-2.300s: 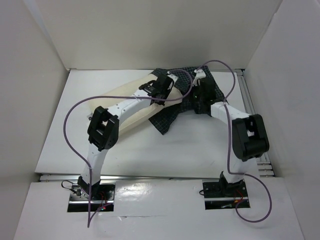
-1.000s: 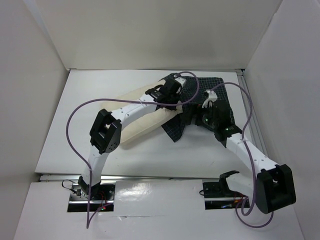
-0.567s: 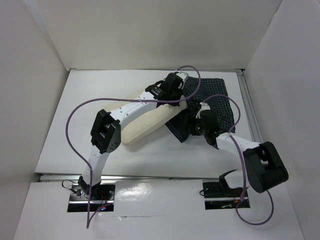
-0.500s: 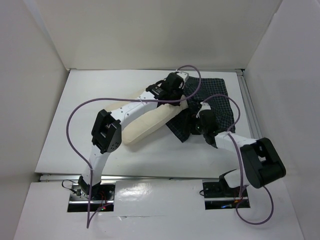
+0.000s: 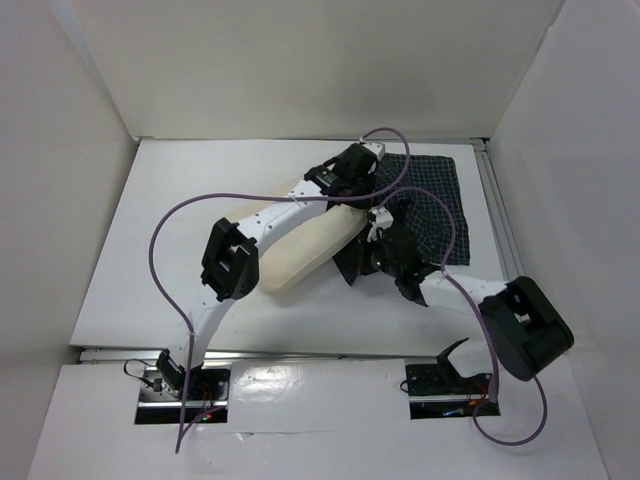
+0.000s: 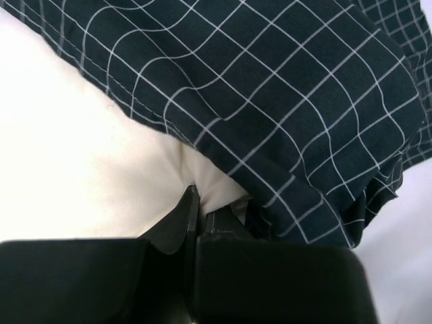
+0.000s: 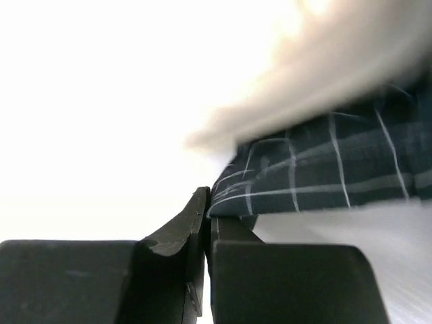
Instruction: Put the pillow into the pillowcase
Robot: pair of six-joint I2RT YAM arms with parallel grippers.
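Next, my left gripper lowers a little at the pillowcase's opening [image 6: 181, 138] and opens to release the fold, since the pillow's end sits inside the checked cloth [image 6: 283, 101].
The cream pillow [image 5: 305, 250] lies slanted at mid-table, its far end inside the dark checked pillowcase [image 5: 428, 195]. My left gripper [image 5: 362, 168] is shut on a fold of the pillow [image 6: 81, 155] at the pillowcase's mouth, with the checked cloth [image 6: 283, 101] draped over it. My right gripper [image 5: 376, 252] is shut on the pillowcase's near hem [image 7: 317, 182], low beside the pillow's side [image 7: 324, 74].
White walls close in the table [image 5: 150, 250] on the left, back and right. A metal rail [image 5: 300, 352] runs along the near edge. Purple cables [image 5: 165, 260] loop over both arms.
My left gripper has pushed the pillow's end right and farther into the pillowcase. My right gripper has swung from the back to near centre, dragging the hem toward the pillow.
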